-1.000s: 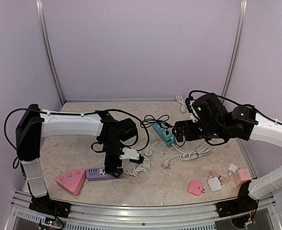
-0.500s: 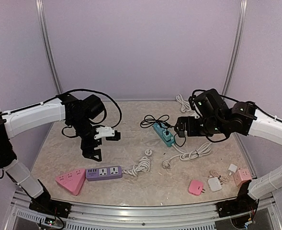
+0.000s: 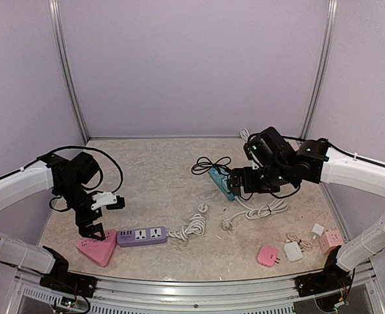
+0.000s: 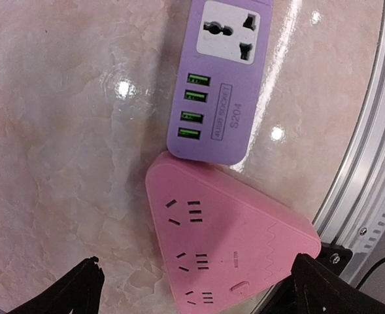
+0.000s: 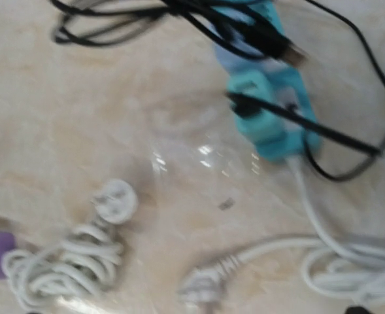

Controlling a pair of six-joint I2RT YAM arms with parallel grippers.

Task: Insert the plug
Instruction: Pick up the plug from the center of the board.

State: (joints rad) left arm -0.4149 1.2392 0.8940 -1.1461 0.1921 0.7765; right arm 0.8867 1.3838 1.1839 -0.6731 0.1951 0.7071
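The small white adapter sits below my right gripper and to its right in the top view, so I will move back and that way, lowering onto it.
My left gripper hangs open over the pink triangular power strip at the near left, its black fingertips standing wide on either side of it and holding nothing. A purple power strip lies touching the pink one. Its white cord is coiled and ends in a round white plug. My right gripper hovers open by the teal power strip, which has black leads plugged in. A second white plug lies on the table below the teal strip. The right wrist view is blurred.
A white cable loops right of centre. A pink adapter, a white adapter and two small adapters sit at the near right. The metal table rail runs just beyond the pink strip.
My left arm swung from the purple strip near the centre out to the left and rose over the pink strip, its jaws a little wider. The right gripper shifted slightly left, by the teal strip.
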